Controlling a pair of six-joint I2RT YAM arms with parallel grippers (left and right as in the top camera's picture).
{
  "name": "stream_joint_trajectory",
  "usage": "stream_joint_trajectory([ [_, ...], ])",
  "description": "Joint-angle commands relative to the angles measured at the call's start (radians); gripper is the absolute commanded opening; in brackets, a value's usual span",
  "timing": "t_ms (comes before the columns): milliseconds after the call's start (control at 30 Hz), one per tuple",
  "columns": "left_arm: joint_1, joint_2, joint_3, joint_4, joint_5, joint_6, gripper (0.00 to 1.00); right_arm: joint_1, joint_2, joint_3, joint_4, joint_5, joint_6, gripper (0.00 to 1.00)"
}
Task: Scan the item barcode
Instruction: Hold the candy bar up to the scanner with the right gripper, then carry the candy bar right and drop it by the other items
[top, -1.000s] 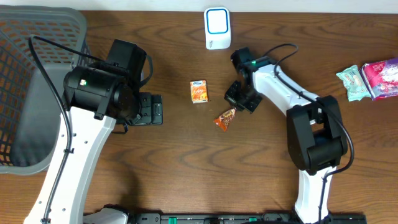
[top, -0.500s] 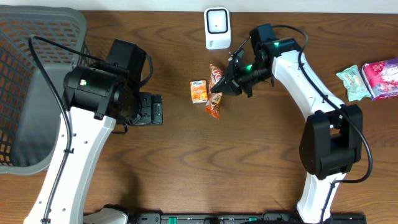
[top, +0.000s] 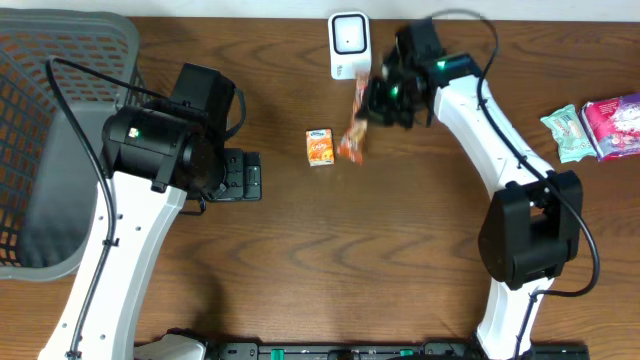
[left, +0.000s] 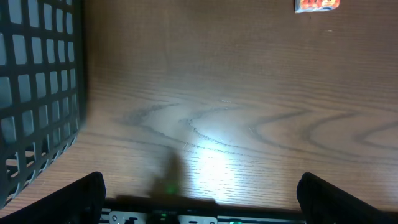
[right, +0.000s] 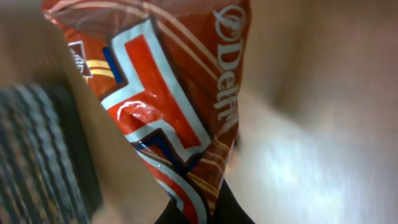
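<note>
The packet goes outward over the face of the barcode scanner (top: 348, 45) in my right gripper next. It still hangs short of the teal and pink packets, its release spot.
The item is a red-orange snack packet (top: 352, 135) with white and blue stripes (right: 155, 106). It hangs blurred above the table just below the white barcode scanner (top: 348, 45). My right gripper (top: 374, 100) is shut on the packet's middle, and the dark fingertips (right: 233, 211) pinch it at the bottom of the right wrist view. My left gripper (top: 246, 176) stands open over bare wood left of centre, its fingers (left: 81, 194) far apart with nothing between them.
A small orange juice box (top: 319, 146) lies beside the hanging packet and shows at the top of the left wrist view (left: 317, 5). A grey mesh basket (top: 50, 150) fills the left edge. A teal packet (top: 565, 132) and a pink packet (top: 615, 125) lie far right.
My right gripper took the snack packet off the table, lifted it and carried it back and left towards the scanner. The left arm has not moved.
</note>
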Motion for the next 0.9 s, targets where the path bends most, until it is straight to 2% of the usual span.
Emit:
stream_joint_trajectory([
  [0, 0.005, 0.003, -0.003, -0.003, -0.006, -0.002, 0.98, 0.013, -0.018, 0.108, 0.084, 0.147, 0.113, 0.01],
  [267, 0.005, 0.003, -0.003, -0.003, -0.006, -0.002, 0.98, 0.012, 0.073, 0.229, 0.268, 0.225, 0.225, 0.01],
  [533, 0.005, 0.003, -0.003, -0.003, -0.006, -0.002, 0.98, 0.003, 0.342, 0.459, 0.351, 0.264, 0.170, 0.01],
  [867, 0.005, 0.003, -0.003, -0.003, -0.006, -0.002, 0.98, -0.009, 0.394, 0.469, 0.401, 0.340, 0.167, 0.01],
])
